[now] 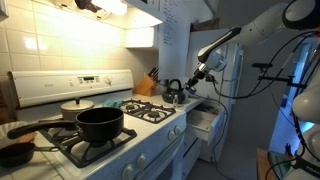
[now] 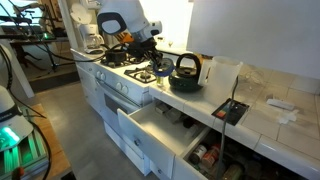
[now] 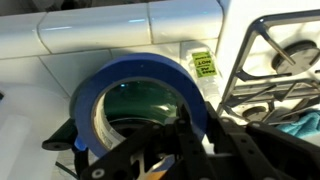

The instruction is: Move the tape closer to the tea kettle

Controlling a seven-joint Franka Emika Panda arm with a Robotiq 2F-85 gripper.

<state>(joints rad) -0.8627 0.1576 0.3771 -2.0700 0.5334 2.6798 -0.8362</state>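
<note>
Next I will turn and lower my gripper toward the green label [image 3: 204, 66] to release the tape [image 3: 140, 70], since the label lies to the upper right of the tape's centre in the wrist view.
In the wrist view a blue roll of tape [image 3: 140, 70] fills the middle, over a white tiled counter. My gripper [image 3: 170, 140] is shut on its near rim, one finger inside the ring and one outside. In both exterior views the gripper [image 1: 200, 72] [image 2: 157, 68] hangs low over the counter by the stove's edge, next to the tea kettle [image 1: 174, 93] [image 2: 185, 73], a small dark shiny kettle with an arched black handle. The blue tape can be made out in the gripper in both exterior views.
A wooden knife block [image 1: 146, 85] stands behind the kettle. A big black pot [image 1: 100, 124] sits on the stove. Stove grates [image 3: 275, 60] lie right of the tape. A drawer [image 2: 165, 130] stands open below the counter. A green label [image 3: 203, 65] is stuck on a small clear bottle on the counter.
</note>
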